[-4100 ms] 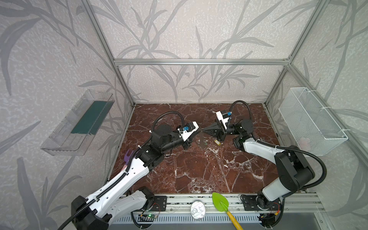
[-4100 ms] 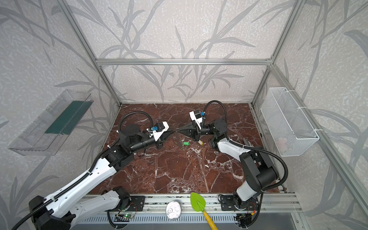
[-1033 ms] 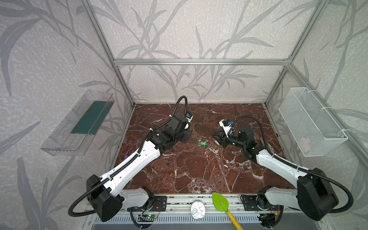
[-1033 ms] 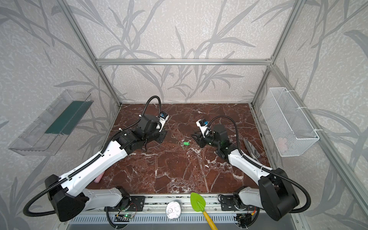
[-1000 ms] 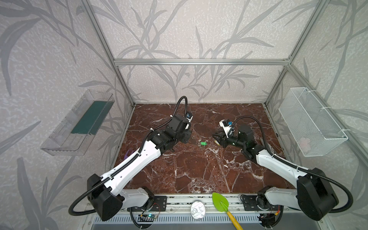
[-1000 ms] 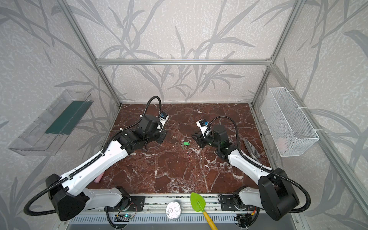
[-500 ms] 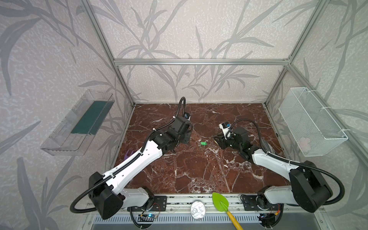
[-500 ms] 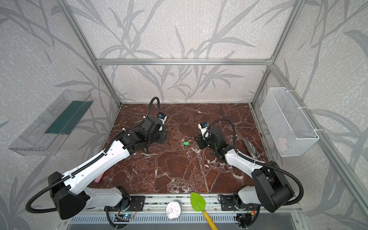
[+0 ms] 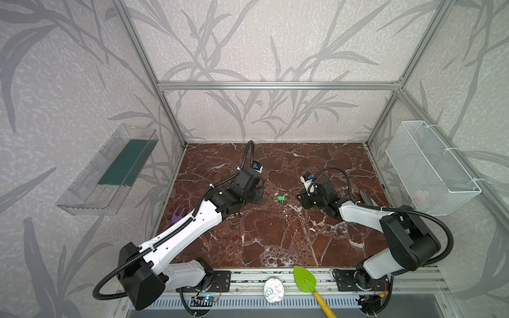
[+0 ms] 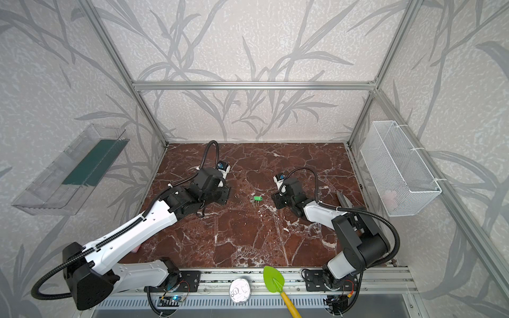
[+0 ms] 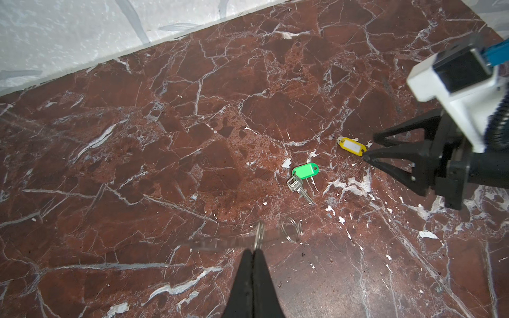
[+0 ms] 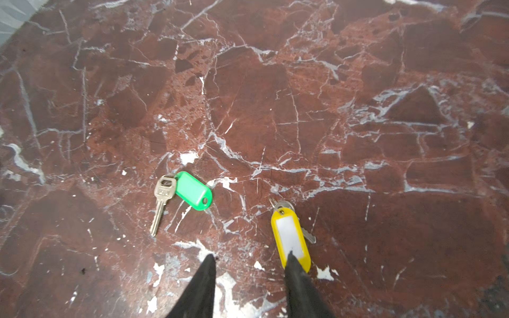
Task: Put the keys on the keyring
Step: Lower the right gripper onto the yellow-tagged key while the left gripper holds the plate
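The right gripper moves down along the yellow tag onto the key's head at the tag's far end next, since the tag covers the middle of the key.
Two keys lie flat on the brown marble table. One has a green tag, the other a yellow tag. My right gripper is open and low over the table. One of its fingertips covers the near end of the yellow tag. The keyring is a thin silvery wire ring seen edge-on, and my left gripper is shut on it. A second wire loop shows right beside it. The green key lies between the two grippers.
A purple fork-shaped toy lies at the table's left edge. A grey flat object sits behind the right arm. A wire basket hangs on the right wall and a clear shelf on the left. A green spatula rests on the front rail.
Of the two grippers, raised and facing each other earlier, the right has come down lower over the table, while the left is still raised. Over the last second the right jaws have stayed open by the yellow tag. The left stays shut.
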Controlling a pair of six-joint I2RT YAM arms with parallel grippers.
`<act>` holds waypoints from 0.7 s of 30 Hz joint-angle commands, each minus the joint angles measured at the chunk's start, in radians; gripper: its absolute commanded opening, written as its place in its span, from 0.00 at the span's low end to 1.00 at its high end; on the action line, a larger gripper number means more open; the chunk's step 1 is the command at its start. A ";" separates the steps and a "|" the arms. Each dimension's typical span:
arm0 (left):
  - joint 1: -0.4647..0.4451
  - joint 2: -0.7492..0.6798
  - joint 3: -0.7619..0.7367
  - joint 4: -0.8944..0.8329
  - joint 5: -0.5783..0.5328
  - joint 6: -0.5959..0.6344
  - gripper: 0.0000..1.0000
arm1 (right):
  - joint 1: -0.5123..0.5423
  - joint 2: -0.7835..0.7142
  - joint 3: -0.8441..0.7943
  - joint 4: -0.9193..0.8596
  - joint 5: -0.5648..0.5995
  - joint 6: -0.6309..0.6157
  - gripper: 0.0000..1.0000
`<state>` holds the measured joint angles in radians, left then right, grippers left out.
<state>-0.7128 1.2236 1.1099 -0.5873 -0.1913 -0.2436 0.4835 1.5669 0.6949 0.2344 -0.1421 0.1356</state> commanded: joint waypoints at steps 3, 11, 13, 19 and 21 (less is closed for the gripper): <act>-0.004 -0.033 -0.007 0.024 0.001 -0.033 0.00 | 0.003 0.070 0.087 -0.038 0.067 -0.036 0.42; -0.005 -0.051 -0.025 0.033 0.000 -0.039 0.00 | 0.004 0.182 0.204 -0.114 0.106 -0.060 0.43; -0.005 -0.058 -0.027 0.035 -0.002 -0.040 0.00 | 0.004 0.200 0.229 -0.149 0.104 -0.060 0.42; -0.005 -0.069 -0.045 0.049 0.004 -0.045 0.00 | 0.004 0.220 0.265 -0.219 0.113 -0.049 0.42; -0.006 -0.071 -0.052 0.056 0.006 -0.046 0.00 | 0.004 0.227 0.274 -0.234 0.117 -0.047 0.42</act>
<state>-0.7136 1.1767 1.0737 -0.5594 -0.1829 -0.2638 0.4835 1.7802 0.9390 0.0593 -0.0433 0.0849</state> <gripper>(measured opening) 0.049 0.420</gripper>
